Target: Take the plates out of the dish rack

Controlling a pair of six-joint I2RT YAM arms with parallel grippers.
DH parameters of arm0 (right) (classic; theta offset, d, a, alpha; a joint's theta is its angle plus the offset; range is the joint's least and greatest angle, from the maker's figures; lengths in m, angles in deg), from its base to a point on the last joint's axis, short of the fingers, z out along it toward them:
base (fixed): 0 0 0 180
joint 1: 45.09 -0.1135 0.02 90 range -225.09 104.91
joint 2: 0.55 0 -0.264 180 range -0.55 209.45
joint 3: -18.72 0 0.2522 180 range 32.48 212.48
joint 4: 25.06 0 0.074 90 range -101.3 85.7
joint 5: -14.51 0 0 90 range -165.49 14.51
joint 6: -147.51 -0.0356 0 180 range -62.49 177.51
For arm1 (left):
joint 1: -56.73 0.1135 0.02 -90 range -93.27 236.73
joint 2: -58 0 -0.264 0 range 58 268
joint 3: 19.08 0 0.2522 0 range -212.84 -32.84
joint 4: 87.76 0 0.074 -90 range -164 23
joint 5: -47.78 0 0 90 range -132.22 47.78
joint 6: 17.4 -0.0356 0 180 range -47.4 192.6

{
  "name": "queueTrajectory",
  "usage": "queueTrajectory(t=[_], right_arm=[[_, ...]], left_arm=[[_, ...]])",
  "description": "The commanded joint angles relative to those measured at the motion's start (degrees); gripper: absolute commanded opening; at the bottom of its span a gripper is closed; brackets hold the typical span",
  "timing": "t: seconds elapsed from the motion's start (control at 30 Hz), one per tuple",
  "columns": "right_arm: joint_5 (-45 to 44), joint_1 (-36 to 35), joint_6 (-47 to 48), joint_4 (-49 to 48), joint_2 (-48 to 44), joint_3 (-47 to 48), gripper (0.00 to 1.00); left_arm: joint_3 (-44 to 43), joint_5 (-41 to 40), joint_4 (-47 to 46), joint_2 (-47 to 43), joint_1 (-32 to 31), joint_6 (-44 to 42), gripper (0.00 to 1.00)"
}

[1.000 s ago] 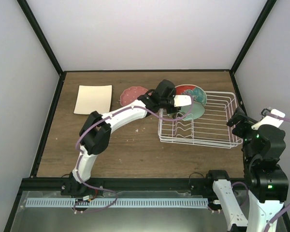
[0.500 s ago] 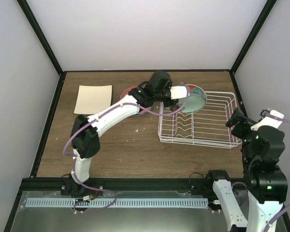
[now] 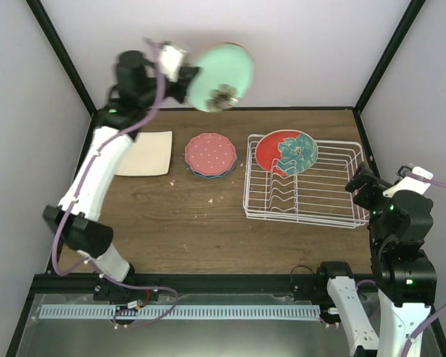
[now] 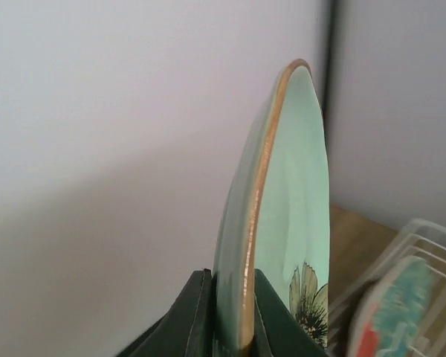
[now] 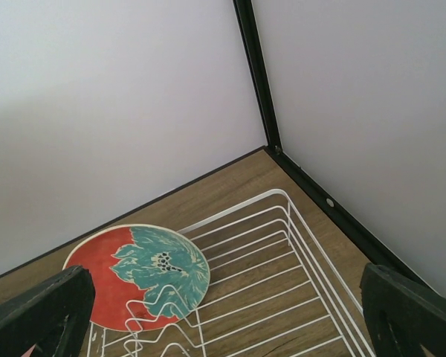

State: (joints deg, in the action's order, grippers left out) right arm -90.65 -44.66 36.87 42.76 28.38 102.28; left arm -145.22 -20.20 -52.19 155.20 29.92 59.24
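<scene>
Next, my left gripper swings back and down to the tabletop by the square plate's near edge (image 3: 146, 208) and releases the mint green plate, since the tabletop is bare there.
My left gripper (image 3: 187, 80) is raised high over the back left of the table. It is shut on the rim of the mint green plate with a flower (image 3: 221, 78), which it holds on edge. In the left wrist view both dark fingers (image 4: 193, 312) clamp that plate (image 4: 290, 193). The white wire dish rack (image 3: 334, 212) holds the large red-and-teal plate (image 3: 286, 152), which leans at the rack's back left. The pink polka-dot plate (image 3: 211, 153) lies on a blue one (image 3: 198, 172) left of the rack. The beige square plate (image 3: 145, 152) lies further left. My right gripper (image 3: 386, 180) is open beside the rack's right end.
In the right wrist view the rack (image 5: 282, 268) and the red-and-teal plate (image 5: 137, 275) lie below the wide-apart fingers (image 5: 37, 312). A black frame post (image 3: 383, 63) and white walls close in the back and sides.
The left arm has lifted the mint green plate out of the rack and swung it up and to the left, high above the table. The right arm has barely moved.
</scene>
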Motion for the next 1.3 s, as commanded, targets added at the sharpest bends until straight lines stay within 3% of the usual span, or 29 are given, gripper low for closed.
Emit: queueTrajectory(t=[0.0, 0.23, 0.53, 0.9, 1.27], right_arm=[[-0.1, -0.7, -1.1, -3.5, 0.7, -1.4, 1.0], [0.1, -0.7, -1.4, -6.3, 1.6, -3.4, 1.0], [1.1, -0.7, -1.9, -8.6, 2.6, -5.2, 1.0], [-0.1, -0.7, -0.8, -8.2, 2.3, -5.4, 1.0], [-0.7, -0.7, 0.1, -7.9, 2.2, -5.7, 1.0]], left_arm=[[9.6, 7.0, -4.3, -9.3, 16.7, 20.4, 0.04], [38.2, 22.0, -4.3, -21.8, 41.0, 37.3, 0.04], [54.9, 29.6, 0.5, -28.4, 55.5, 41.7, 0.04], [67.0, 25.7, 4.0, -28.6, 57.7, 36.8, 0.04], [72.5, 19.3, 10.4, -28.5, 57.7, 33.6, 0.04]])
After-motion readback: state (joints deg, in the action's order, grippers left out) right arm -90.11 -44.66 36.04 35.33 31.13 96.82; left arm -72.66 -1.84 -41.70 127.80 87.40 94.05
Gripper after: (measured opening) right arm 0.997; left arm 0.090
